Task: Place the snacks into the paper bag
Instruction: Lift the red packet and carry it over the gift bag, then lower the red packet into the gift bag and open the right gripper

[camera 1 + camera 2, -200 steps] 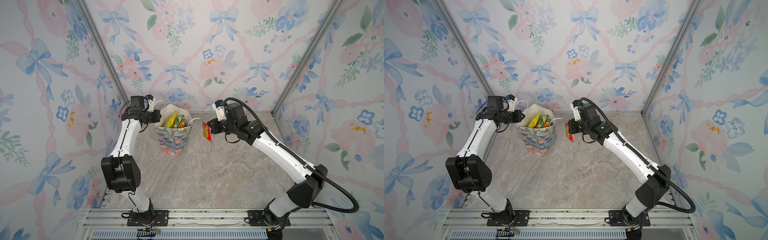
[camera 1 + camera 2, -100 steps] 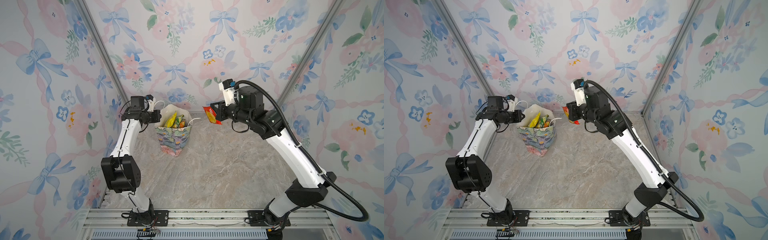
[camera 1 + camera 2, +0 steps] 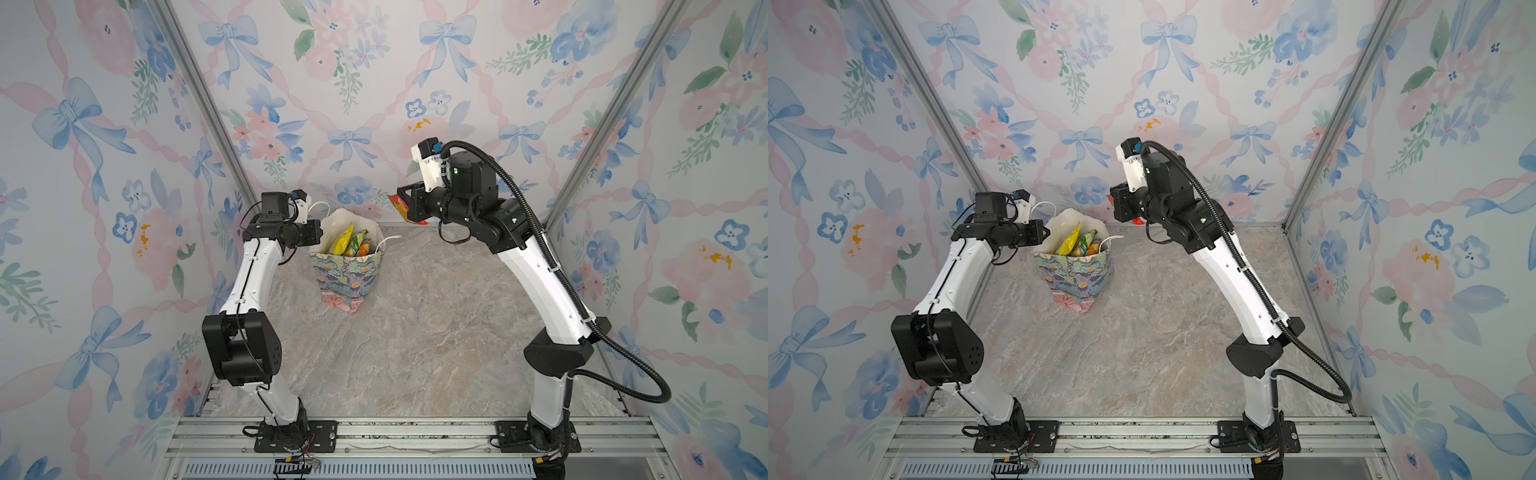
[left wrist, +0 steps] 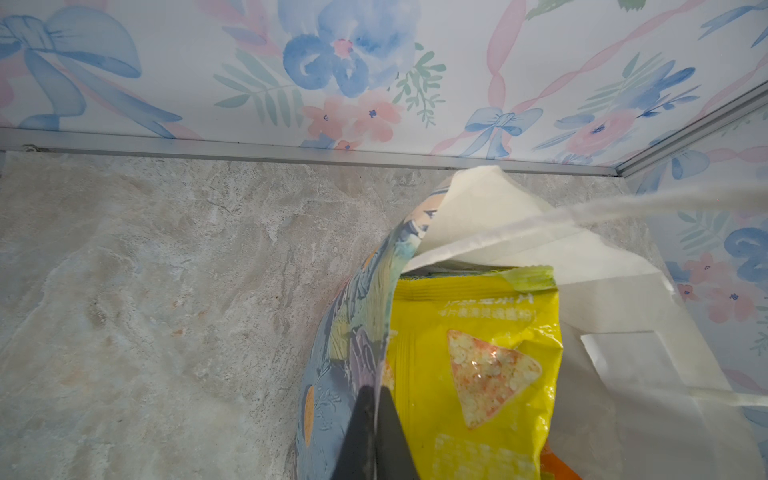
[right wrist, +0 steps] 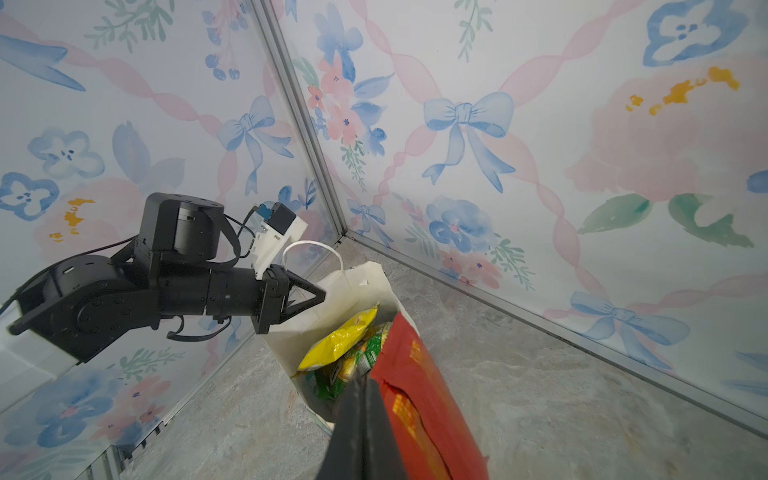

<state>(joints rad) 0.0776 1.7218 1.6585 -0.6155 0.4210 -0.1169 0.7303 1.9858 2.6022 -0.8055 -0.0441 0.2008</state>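
Note:
My right gripper holds the red packet above and outside the bag's rim. It needs to move down and across to the orange packet inside the bag (image 3: 365, 248) and release the red packet there.
The flowered paper bag (image 3: 349, 274) (image 3: 1077, 278) stands upright at the back left of the marble table. Inside it are several snacks, with a yellow bag (image 3: 341, 241) (image 4: 469, 353) on top and green and orange packets beside it. My left gripper (image 3: 321, 234) (image 4: 376, 399) is shut on the bag's left rim (image 4: 345, 332) and holds the mouth open. My right gripper (image 3: 401, 203) (image 5: 365, 382) is shut on a small red packet (image 3: 395, 203) (image 5: 419, 399). It hangs in the air, higher than the bag's mouth and to its right.
Flowered walls close in the table (image 3: 415, 332) on three sides, with metal corner posts (image 3: 208, 104) at the back. An aluminium rail (image 3: 415, 432) carrying both arm bases runs along the front. The bag's white cord handles (image 3: 388, 239) stick out sideways.
My right arm has lifted the red packet from low beside the bag to well above the table, drifting left toward the bag's mouth. The left arm and bag have not moved.

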